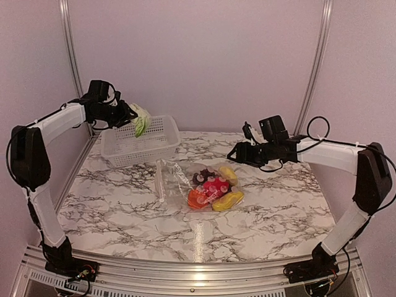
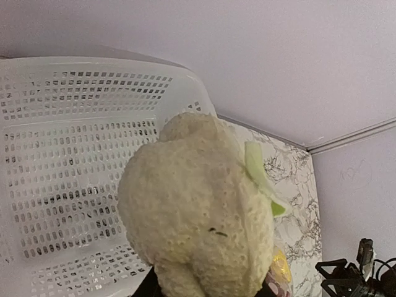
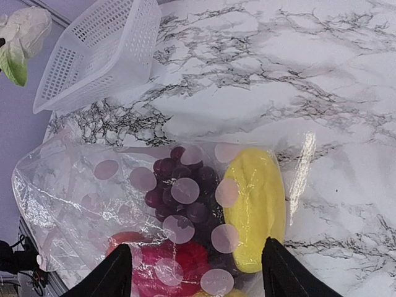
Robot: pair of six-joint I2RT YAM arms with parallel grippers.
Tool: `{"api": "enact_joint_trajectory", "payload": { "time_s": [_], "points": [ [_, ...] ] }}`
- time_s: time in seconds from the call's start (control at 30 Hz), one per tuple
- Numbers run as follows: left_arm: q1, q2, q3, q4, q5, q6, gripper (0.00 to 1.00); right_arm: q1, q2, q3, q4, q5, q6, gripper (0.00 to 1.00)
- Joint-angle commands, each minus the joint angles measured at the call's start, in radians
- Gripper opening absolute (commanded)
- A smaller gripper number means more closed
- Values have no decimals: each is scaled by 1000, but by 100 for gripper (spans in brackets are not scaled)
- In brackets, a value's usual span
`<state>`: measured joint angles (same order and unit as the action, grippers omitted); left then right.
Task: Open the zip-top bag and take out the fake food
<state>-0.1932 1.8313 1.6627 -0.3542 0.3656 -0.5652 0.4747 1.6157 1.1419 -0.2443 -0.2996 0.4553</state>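
I will lower the cauliflower (image 1: 141,119) and release it over the basket's empty bottom, which is below my left gripper and to its right in the top view.
My left gripper (image 1: 133,116) is shut on the white cauliflower (image 1: 141,119) with green leaves and holds it in the air over the white mesh basket (image 1: 162,145). The cauliflower covers the lower middle of the left wrist view (image 2: 198,210). The clear zip-top bag (image 1: 179,180) lies on the marble table with its mouth toward the left. Inside it are dark purple grapes (image 3: 185,185), two yellow pieces (image 3: 253,207), red (image 3: 179,263) and orange pieces (image 1: 197,199). My right gripper (image 3: 195,272) is open and empty, hovering above the bag's far right side (image 1: 235,153).
The white mesh basket (image 3: 99,49) stands at the back left of the marble table (image 1: 278,210). Metal frame posts rise at the back corners.
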Motion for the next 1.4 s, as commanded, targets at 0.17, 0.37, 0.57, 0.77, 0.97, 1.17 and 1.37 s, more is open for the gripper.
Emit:
{"api": "enact_joint_trajectory", "payload": {
  "time_s": [0.17,0.37,0.57,0.77,0.97,1.17,1.37],
  "points": [
    [0,390,300,79,123,6,0,-51,-74,7,-44,-32,-22,70],
    [-2,568,440,88,157,-32,1,-52,-75,-29,-42,-39,4,69],
    [-2,656,474,132,177,-75,3,-51,-82,-44,-45,-32,13,68],
    [0,717,524,135,194,-119,31,-51,-82,-51,-70,-29,10,68],
    [29,648,535,40,121,-90,63,-51,-101,-89,-63,-37,-8,69],
    [65,485,461,-41,59,-35,76,-55,-91,-102,-52,-63,-33,69],
    [77,283,340,-129,30,60,79,-95,-41,-104,-36,-138,-44,69]
  ]
}}
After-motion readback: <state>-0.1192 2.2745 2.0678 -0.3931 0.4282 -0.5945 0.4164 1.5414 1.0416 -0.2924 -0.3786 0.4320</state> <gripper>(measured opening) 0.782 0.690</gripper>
